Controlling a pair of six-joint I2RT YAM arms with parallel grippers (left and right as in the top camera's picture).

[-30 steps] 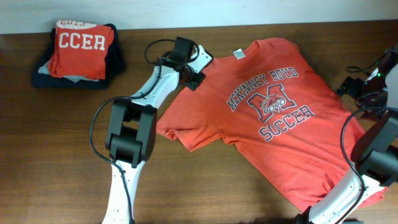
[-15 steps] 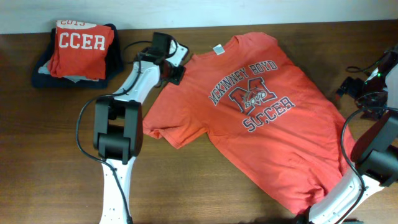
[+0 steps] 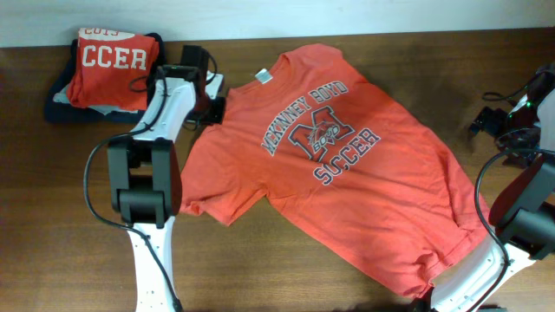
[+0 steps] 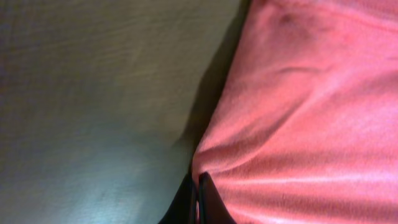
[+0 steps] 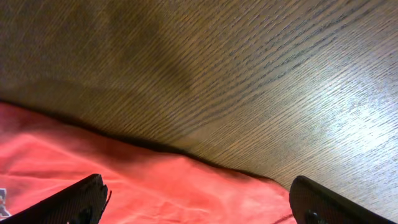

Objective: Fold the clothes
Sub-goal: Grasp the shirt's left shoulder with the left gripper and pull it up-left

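Observation:
My left gripper should draw back and left in the overhead view over the bare tabletop and release the shirt's shoulder edge, as the shirt lies slanted.
The clothes, an orange-red T-shirt (image 3: 364, 182) with a navy-and-white "McKinney Boyd Soccer" print, lie spread face up and slanted across the table's middle. My left gripper (image 3: 213, 109) is shut on the shirt's left shoulder edge near the collar. In the left wrist view its fingers (image 4: 198, 190) are pressed together at the rim of the red cloth (image 4: 305, 112). Out at the right edge, my right gripper (image 3: 488, 122) stands open. The right wrist view shows its wide-set fingers (image 5: 84, 200) over the shirt's border (image 5: 161, 180), with nothing between them.
A folded red shirt lettered "CCER" (image 3: 113, 61) lies on a dark navy folded garment (image 3: 59, 107) at the back left, close to my left arm. The wooden table (image 3: 69, 208) ends at a white wall along the back.
My left gripper has dragged the T-shirt leftward across the table, toward the folded pile. The right arm has stayed in place.

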